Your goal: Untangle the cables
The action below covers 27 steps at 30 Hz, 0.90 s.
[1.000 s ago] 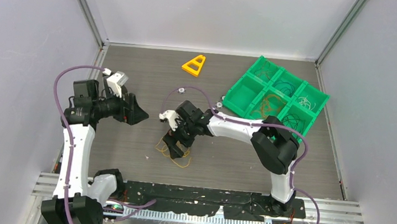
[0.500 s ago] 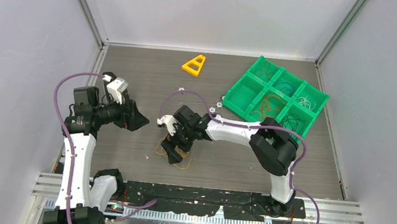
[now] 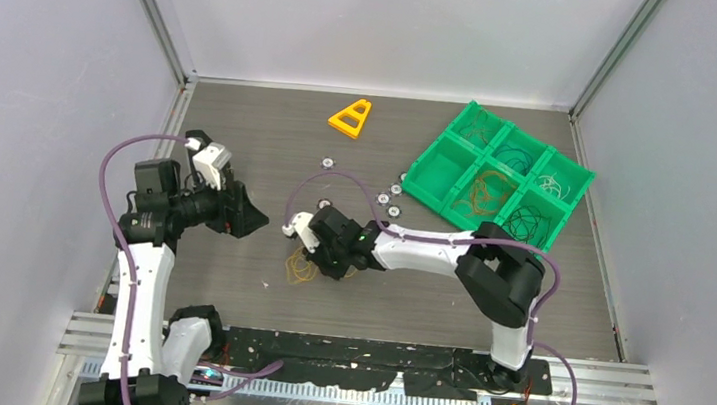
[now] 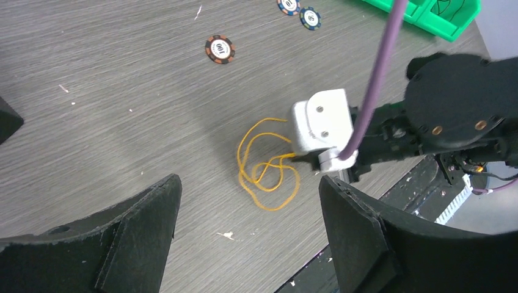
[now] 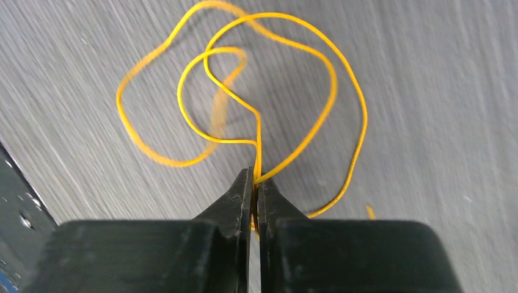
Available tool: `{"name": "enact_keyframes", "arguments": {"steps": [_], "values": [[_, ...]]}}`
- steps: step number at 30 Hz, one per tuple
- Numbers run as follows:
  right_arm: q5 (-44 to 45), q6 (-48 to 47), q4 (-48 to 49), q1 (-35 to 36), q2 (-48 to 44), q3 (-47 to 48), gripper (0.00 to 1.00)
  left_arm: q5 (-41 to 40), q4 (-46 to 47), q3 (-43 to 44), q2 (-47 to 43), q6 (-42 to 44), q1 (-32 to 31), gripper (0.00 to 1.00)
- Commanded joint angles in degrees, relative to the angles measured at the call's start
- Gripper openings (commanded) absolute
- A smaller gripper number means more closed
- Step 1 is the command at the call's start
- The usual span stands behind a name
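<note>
The wire needs to go up and outward, then down into the green tray's empty section (image 3: 441, 164) next, because the tray's other sections hold coils. My right gripper needs to carry it there and release it.
The cables (image 5: 256, 122) show here as thin yellow-orange wire lying in loose overlapping loops on the grey wood-grain table (image 3: 270, 143). My right gripper (image 5: 257, 177) is shut on the wire, which runs up out of its pinched tips into the loops. Seen from above, the right gripper (image 3: 320, 259) sits low at the table's middle, with the wire loops (image 3: 301, 270) just left of it. The left wrist view has the same loops (image 4: 269, 171) ahead of my left gripper (image 4: 250, 201), which stands open above the table. From overhead the left gripper (image 3: 250, 217) hovers to the left, apart from the wire.
A green compartment tray (image 3: 434, 183) holding more wire coils stands at the back right. A yellow triangular piece (image 3: 351, 117) lies at the back. Several small round chips (image 3: 386, 202) are scattered between tray and arms. A black strip (image 3: 369, 354) edges the near side.
My right gripper went from open to shut, closing on the yellow wire and moving slightly down-left. The left arm shifted a little toward the near side and stayed open.
</note>
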Motion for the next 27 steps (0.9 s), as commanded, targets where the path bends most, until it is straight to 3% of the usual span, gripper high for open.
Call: {"name": "enact_keyframes", "arguments": {"steps": [1, 8, 14, 23, 27], "values": [[-0.5, -5.5, -1.4, -4.2, -10.2, -1.6, 0.06, 0.3, 3.2, 1.2, 1.6, 0.1, 0.4, 0.84], [-12.0, -15.4, -8.4, -18.5, -22.9, 2.1, 0.05, 4.6, 8.0, 2.5, 7.1, -1.4, -1.1, 0.81], [-14.1, -31.5, -25.6, -31.0, -19.3, 13.9, 0.05, 2.7, 10.7, 4.9, 11.5, -1.2, -6.2, 0.8], [1.6, -50.2, -46.3, -41.3, -2.4, 35.8, 0.05, 1.3, 12.1, 8.5, 18.4, -1.5, -8.5, 0.79], [9.4, -56.6, -48.0, -42.6, 1.0, 37.2, 0.05, 1.0, 11.5, 9.3, 19.7, -0.3, -8.5, 0.79]]}}
